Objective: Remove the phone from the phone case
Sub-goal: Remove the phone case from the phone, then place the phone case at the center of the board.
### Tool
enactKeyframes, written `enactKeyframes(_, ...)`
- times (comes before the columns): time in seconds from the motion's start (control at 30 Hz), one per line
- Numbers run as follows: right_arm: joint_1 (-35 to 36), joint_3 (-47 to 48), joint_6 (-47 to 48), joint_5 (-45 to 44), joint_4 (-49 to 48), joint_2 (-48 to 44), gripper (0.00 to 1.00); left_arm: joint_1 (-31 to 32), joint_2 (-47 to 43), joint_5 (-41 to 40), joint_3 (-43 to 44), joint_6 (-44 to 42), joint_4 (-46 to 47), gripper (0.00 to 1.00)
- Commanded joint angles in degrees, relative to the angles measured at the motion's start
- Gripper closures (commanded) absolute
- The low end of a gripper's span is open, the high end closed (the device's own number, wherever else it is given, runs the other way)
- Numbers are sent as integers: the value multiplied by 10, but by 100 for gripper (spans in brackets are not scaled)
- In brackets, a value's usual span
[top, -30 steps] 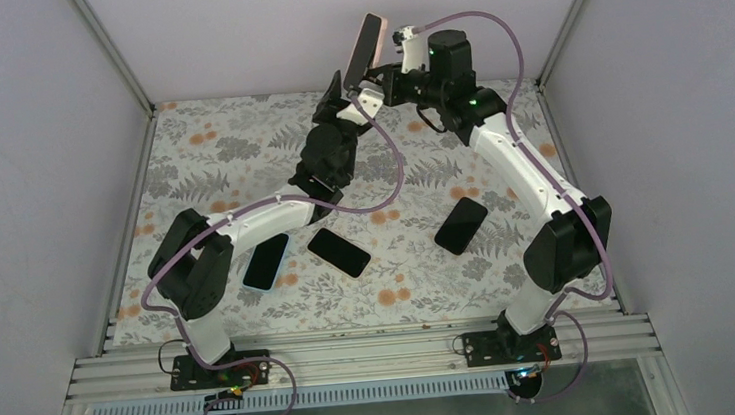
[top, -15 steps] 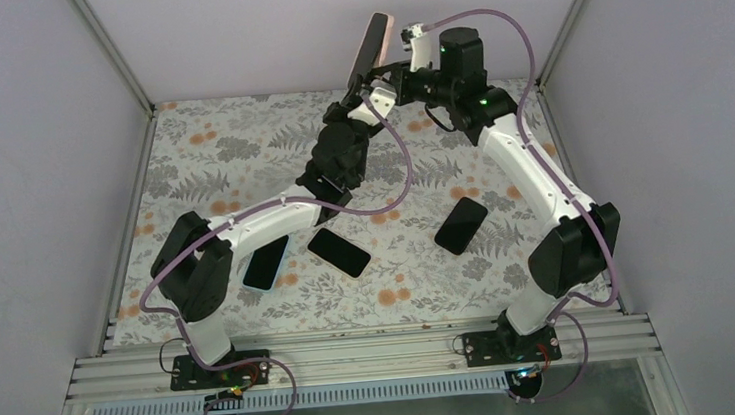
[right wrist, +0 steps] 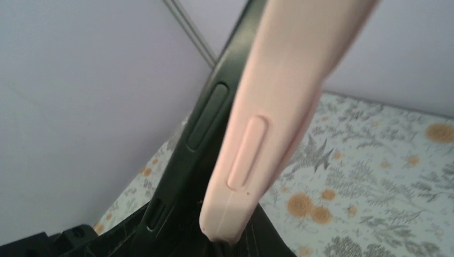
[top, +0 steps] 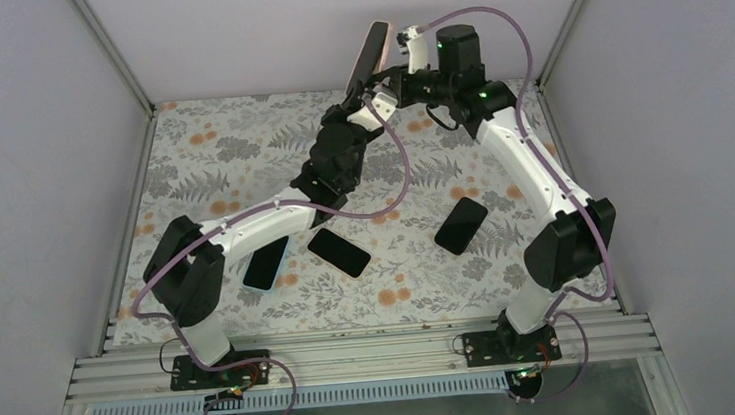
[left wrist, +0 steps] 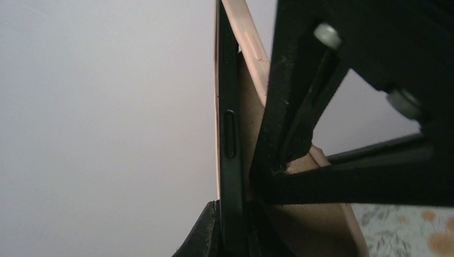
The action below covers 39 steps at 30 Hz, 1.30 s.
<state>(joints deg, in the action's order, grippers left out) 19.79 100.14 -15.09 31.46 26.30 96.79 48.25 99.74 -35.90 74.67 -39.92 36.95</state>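
I should pull my left gripper back and down next, to the left in the top view, onto an empty part of the mat, since the pink case (top: 381, 46) is partly off the phone.
A black phone (top: 368, 55) in a pink case (top: 381, 46) is held upright in the air above the far edge of the table. My left gripper (top: 357, 92) is shut on the phone's lower end from below. In the left wrist view the phone's black edge (left wrist: 229, 134) rises from my left gripper (left wrist: 233, 235), with the pink case (left wrist: 251, 51) behind it. My right gripper (top: 395, 81) is shut on the case's lower edge. In the right wrist view the pink case (right wrist: 267, 118) stands partly away from the black phone (right wrist: 206, 120) above my right gripper (right wrist: 227, 243).
Three black phones lie on the floral mat (top: 208, 151): one at the left (top: 266, 262), one in the middle (top: 339, 252) and one at the right (top: 461, 225). Grey walls and metal frame posts (top: 114, 51) enclose the table.
Both grippers have carried the cased phone slightly to the right. The right wrist has shifted right with it. The phones on the mat have not moved.
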Motion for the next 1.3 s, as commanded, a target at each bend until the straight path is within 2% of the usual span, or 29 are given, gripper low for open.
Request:
enactKeyframes(0.0, -59, 43, 69, -108, 107, 59, 97, -14, -95, 25, -35, -34, -21, 95)
enactKeyframes(0.2, -97, 13, 91, -142, 116, 59, 97, -25, -171, 94, -80, -42, -136, 95)
enactKeyframes(0.4, -115, 2, 105, -107, 133, 54, 97, -37, -212, 104, -119, -68, -233, 96)
enactKeyframes(0.53, -118, 3, 163, -38, 183, 69, 97, -66, -223, 49, -199, -151, -194, 96)
enactKeyframes(0.7, -114, 0, 223, 15, 239, 107, 97, -141, -188, -1, -259, -234, -187, 97)
enactKeyframes(0.87, -95, -6, 255, -43, 267, 157, 97, -213, -165, -27, -325, -293, -103, 98)
enactKeyframes(1.0, -94, -3, 256, -57, 272, 208, 97, -258, -132, -35, -369, -358, -16, 98)
enactKeyframes(1.1, -94, 10, 253, -60, 272, 249, 97, -289, -99, -32, -373, -361, -18, 97)
enactKeyframes(1.27, -94, 40, 244, -68, 282, 311, 97, -313, -67, -13, -379, -334, -80, 97)
